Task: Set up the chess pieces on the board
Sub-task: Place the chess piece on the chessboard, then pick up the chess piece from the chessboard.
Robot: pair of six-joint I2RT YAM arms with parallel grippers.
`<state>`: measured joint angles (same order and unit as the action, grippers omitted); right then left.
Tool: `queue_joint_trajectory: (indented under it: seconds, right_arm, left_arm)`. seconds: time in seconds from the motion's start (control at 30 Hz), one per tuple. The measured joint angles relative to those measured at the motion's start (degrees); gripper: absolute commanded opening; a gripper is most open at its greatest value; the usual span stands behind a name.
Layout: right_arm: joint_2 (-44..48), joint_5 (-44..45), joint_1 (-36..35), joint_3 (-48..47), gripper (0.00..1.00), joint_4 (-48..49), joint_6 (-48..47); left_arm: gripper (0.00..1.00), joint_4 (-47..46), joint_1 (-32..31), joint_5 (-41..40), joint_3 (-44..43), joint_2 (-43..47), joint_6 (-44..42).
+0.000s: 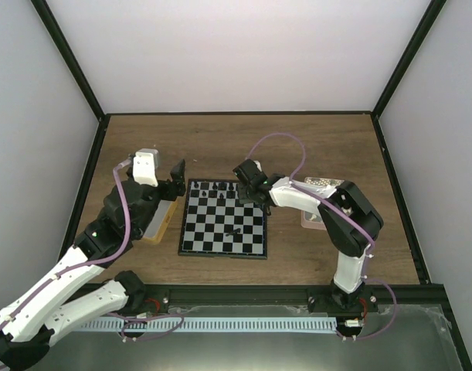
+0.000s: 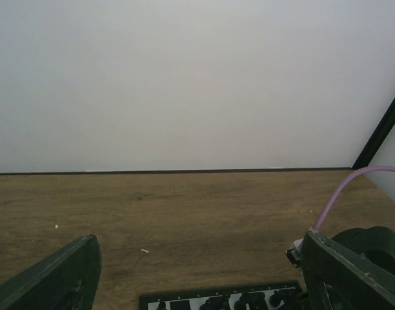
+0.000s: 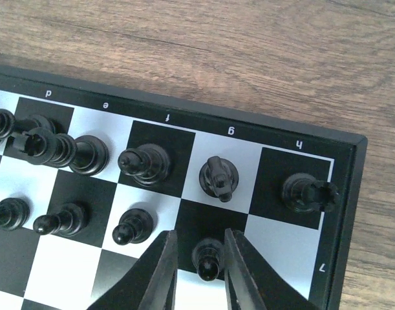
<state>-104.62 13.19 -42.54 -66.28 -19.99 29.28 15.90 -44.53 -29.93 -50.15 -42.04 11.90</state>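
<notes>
The lone piece [image 1: 233,232] lies toppled, below my left gripper and to its right in the top view, so I should next swing that gripper back and tilt it down onto the piece.
The board [image 1: 224,224] lies at the table's middle, with black chess pieces [image 1: 220,188] along its far rows and one lone piece [image 1: 236,230] mid-board. In the right wrist view the back row holds a rook [image 3: 304,192], a knight [image 3: 218,175] and a bishop [image 3: 145,163], with pawns [image 3: 132,225] in front. My right gripper [image 3: 199,236] is over the board's far right corner [image 1: 248,190]. Its jaws stand narrowly apart around an upright pawn [image 3: 208,258] on a black square, with a gap on the left side. My left gripper [image 2: 200,242] is wide open and empty, just off the board's far left corner [image 1: 176,180].
A yellow-rimmed tray [image 1: 162,220] lies left of the board under my left arm. A pinkish tray [image 1: 317,207] lies to the right, partly under my right arm. Bare wooden table [image 2: 197,206] runs back to the white wall.
</notes>
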Motion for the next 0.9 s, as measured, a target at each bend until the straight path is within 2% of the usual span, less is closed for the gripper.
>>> queue_joint_trajectory:
  seconds: [0.13,0.3,0.57,0.67,0.9]
  right_arm:
    - [0.68,-0.04,0.0,0.28,0.3,-0.09,0.55]
    - [6.91,-0.83,0.0,2.73,0.47,-1.09,1.68]
    - [17.66,-5.79,0.0,9.01,0.52,-1.36,2.38]
    - [20.87,-7.1,0.0,12.28,0.52,-1.27,3.74]
    - [26.75,-7.32,0.0,18.91,0.52,0.66,7.78]
  left_arm:
    - [0.86,0.07,0.0,-0.02,0.0,0.0,0.02]
    - [0.86,0.07,0.0,0.0,0.0,-0.02,0.02]
    - [0.86,0.92,0.0,2.64,-0.9,-1.7,-0.17]
    - [0.85,2.29,0.04,7.37,-2.78,-4.48,-0.24]
    - [0.72,7.37,0.04,25.9,-2.47,-13.09,3.37]
